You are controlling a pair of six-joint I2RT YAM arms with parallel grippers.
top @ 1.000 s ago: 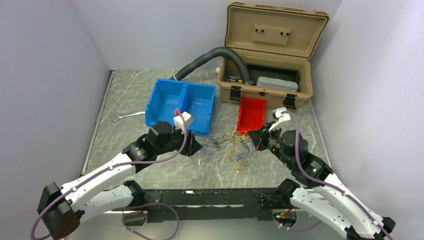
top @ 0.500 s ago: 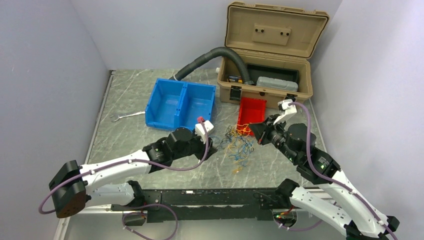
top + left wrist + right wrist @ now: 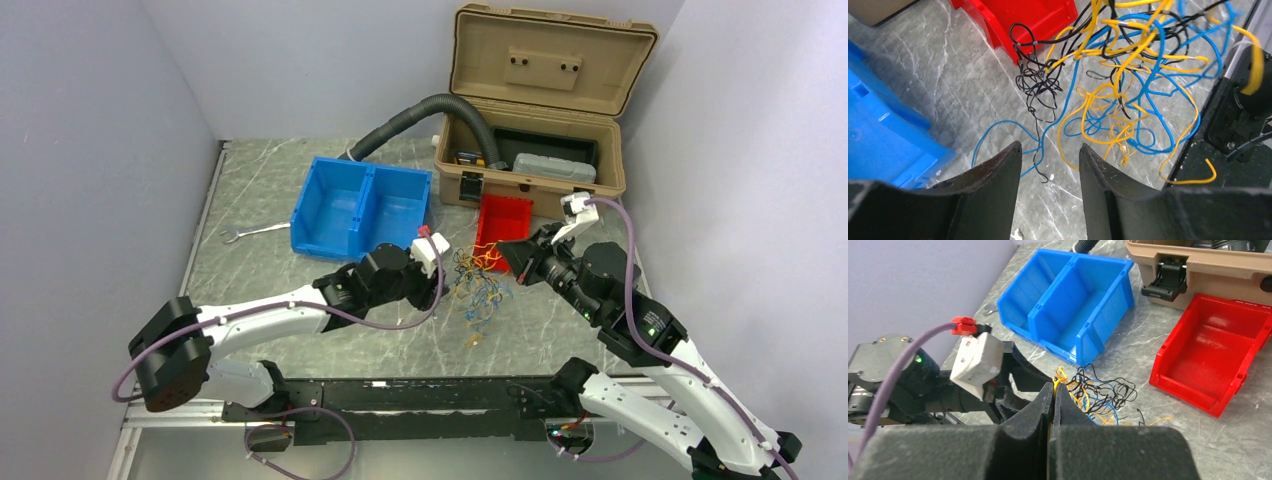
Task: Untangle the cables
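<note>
A blue piece of cable lies below the lifted heap of cables. That blue piece gets my left gripper next, which moves onto it to the right in the top view.
The cables are a tangle of thin yellow, blue and black wires between the two arms. In the left wrist view the cables spread over the table, part of the bunch lifted. My left gripper is open and empty, low over the table at the tangle's near edge, a black and a blue strand between its fingers. My right gripper is shut on a yellow wire and holds it up above the tangle. In the top view the right gripper is just right of the bunch.
A red bin lies just behind the tangle. A blue two-compartment bin stands to the left. An open tan toolbox with a grey corrugated hose is at the back. A wrench lies far left.
My left arm has reached right and forward, its gripper now at the tangle's left side. My right gripper has pulled up and back with the yellow wire, lifting part of the bunch.
</note>
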